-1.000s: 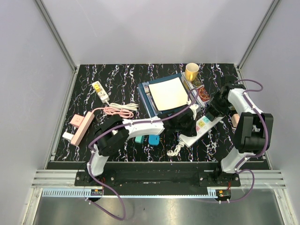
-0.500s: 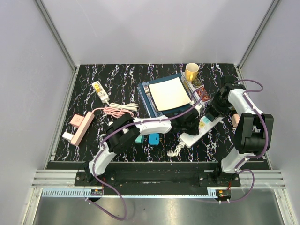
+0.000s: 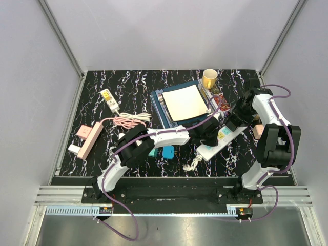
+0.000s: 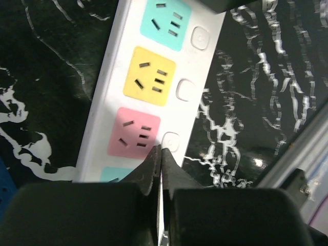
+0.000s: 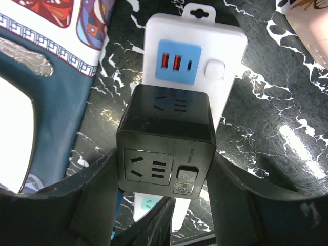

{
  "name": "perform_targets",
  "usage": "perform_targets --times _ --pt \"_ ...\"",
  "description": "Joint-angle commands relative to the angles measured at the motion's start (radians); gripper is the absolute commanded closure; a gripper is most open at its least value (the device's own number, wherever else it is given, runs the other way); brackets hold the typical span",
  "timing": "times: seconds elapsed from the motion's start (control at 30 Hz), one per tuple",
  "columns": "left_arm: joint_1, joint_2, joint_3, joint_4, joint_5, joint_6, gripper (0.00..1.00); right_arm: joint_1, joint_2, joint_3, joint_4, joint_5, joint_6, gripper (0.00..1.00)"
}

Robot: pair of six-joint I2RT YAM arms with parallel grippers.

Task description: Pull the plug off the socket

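Observation:
Next, my right gripper lifts the plug up off its strip, carries it back to the bare tabletop beside the power strip (image 3: 236,94) (image 5: 124,26), then lowers and releases it.
A white power strip (image 3: 221,139) with coloured sockets lies at the right middle of the table. A black cube plug (image 5: 166,139) stands on it just below the blue USB panel (image 5: 178,61). My right gripper (image 5: 164,156) is shut on the black plug, one finger on each side; I cannot tell whether the plug is still seated. My left gripper (image 4: 160,149) is shut and empty. Its tips rest on the strip (image 4: 100,128) beside the pink socket (image 4: 134,133). In the top view the left gripper (image 3: 207,134) sits just left of the right gripper (image 3: 234,120).
A blue tray (image 3: 160,114) with a white sheet and a yellow cup (image 3: 209,78) stand behind the strip. Teal blocks (image 3: 164,152) and a white coiled cord (image 3: 192,164) lie in front. A pink strip (image 3: 90,139), a small white strip (image 3: 109,100) and a pink cable (image 3: 130,120) lie at the left.
My left arm has reached further right along the white strip. My right arm has shifted slightly up and back with the black plug in its fingers.

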Motion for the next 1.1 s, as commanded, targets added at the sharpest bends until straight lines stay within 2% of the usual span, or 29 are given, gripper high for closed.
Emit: perform_targets --times 0.0,0.17,0.3,0.53,0.77,0.93,1.0,1.07 --pt "0.010 0.143 -0.028 -0.263 -0.090 0.017 1.00 -0.006 -0.022 0.074 -0.021 -0.055 -0.033 0.68" --pt "0.010 0.160 -0.016 -0.277 -0.090 0.013 1.00 -0.004 -0.044 -0.042 0.044 -0.049 -0.031 0.71" --pt "0.010 0.148 -0.012 -0.283 -0.097 0.019 1.00 -0.004 -0.062 -0.069 0.056 -0.020 -0.036 0.71" --pt "0.010 0.097 -0.008 -0.280 -0.068 0.034 1.00 -0.016 -0.104 0.005 -0.011 0.040 -0.028 0.71" --pt "0.015 -0.013 0.064 -0.254 -0.021 0.118 1.00 -0.019 -0.194 -0.047 -0.107 0.127 -0.027 0.68" --pt "0.039 -0.117 0.165 -0.270 0.020 0.183 0.92 -0.024 -0.285 -0.087 -0.209 0.201 -0.001 0.62" --pt "0.044 -0.177 0.172 -0.270 0.017 0.198 0.88 -0.026 -0.301 -0.099 -0.255 0.235 0.022 0.63" --pt "0.048 -0.225 0.150 -0.270 0.009 0.206 0.82 -0.026 -0.300 -0.112 -0.301 0.290 0.064 0.68"
